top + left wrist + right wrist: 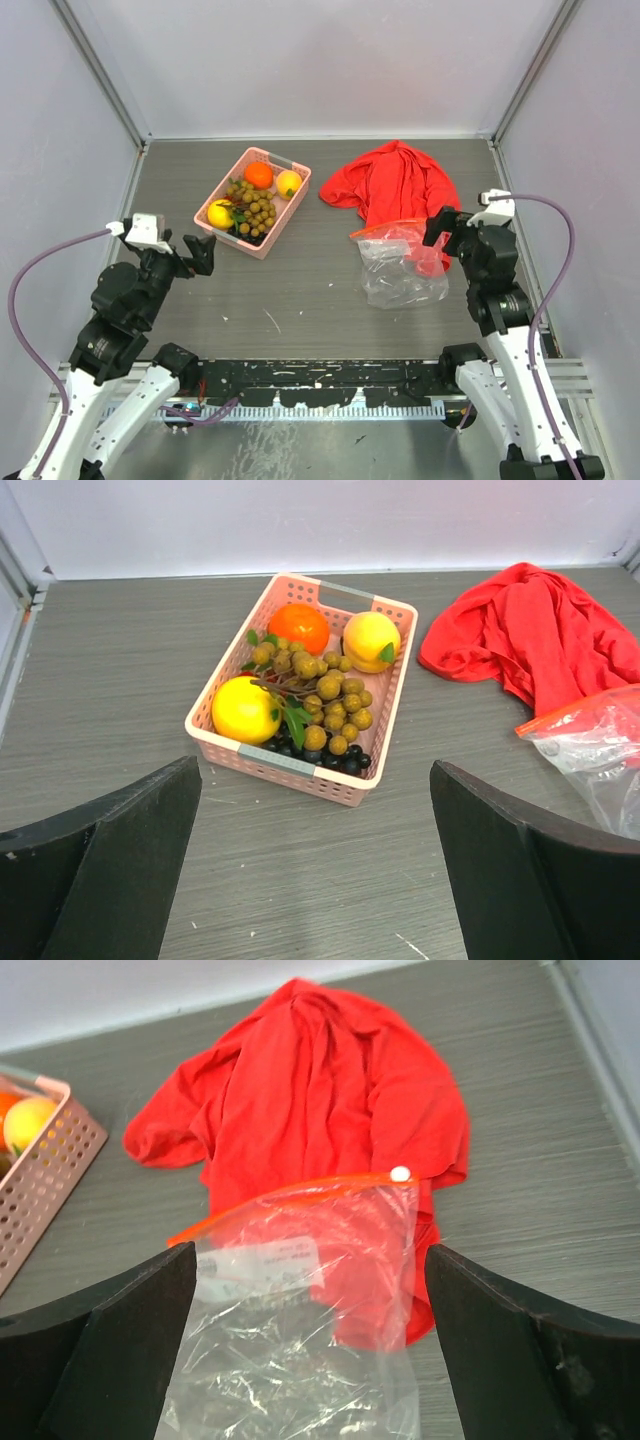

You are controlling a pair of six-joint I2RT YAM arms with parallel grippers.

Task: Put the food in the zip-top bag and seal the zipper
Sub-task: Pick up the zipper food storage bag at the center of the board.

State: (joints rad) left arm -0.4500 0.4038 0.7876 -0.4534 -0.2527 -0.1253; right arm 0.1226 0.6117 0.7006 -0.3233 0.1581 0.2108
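I will next move my right gripper left in the top view and down onto the white label's near edge (391, 245) (275, 1288), because the bag's zipper lies just beyond it.
The food lies in a pink basket (236, 240): an orange (258, 175), two yellow-orange fruits (220, 214) (289, 183) and a bunch of golden-brown berries (252, 205). In the left wrist view the orange (299, 626), fruits (246, 709) (370, 640) and berries (325, 688) show too. The clear zip-top bag (400, 268) lies right of centre, its orange-red zipper (385, 229) along the far edge. My left gripper (203, 254) is open, near the basket. My right gripper (437, 232) is open, above the bag (290, 1360), zipper (290, 1193) ahead.
A red cloth (390, 180) lies behind the bag, partly under its mouth; it also shows in the right wrist view (320, 1090) and left wrist view (540, 630). Grey walls enclose the dark table on three sides.
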